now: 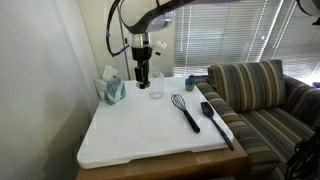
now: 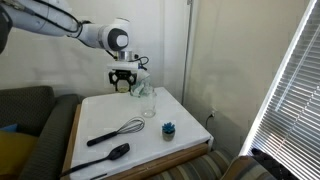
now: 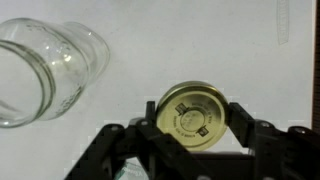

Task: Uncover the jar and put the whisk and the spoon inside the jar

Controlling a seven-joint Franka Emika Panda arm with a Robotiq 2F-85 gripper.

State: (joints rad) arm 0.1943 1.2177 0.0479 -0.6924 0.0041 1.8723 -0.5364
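My gripper needs to move down and away from the jar next to release the lid on the bare, open tabletop below, beside the whisk.
The clear glass jar [image 3: 45, 65] stands open, without its lid, on the white table; it shows in both exterior views [image 1: 156, 86] [image 2: 148, 100]. My gripper [image 3: 192, 112] [image 1: 143, 72] [image 2: 123, 80] is shut on the pale yellow-green round lid [image 3: 192, 110], well above the table just beside the jar. The whisk [image 1: 186, 109] [image 2: 122, 130] with wire loops and a black handle lies on the table. The long black spoon [image 1: 216, 122] [image 2: 105, 157] lies next to it, nearer the table edge.
A teal tissue box [image 1: 110, 89] stands beside the gripper at the back of the table. A small potted blue-green succulent [image 1: 190, 83] [image 2: 168, 129] sits near the table edge. A striped sofa [image 1: 262, 95] adjoins the table [image 1: 140, 135]. Window blinds hang behind.
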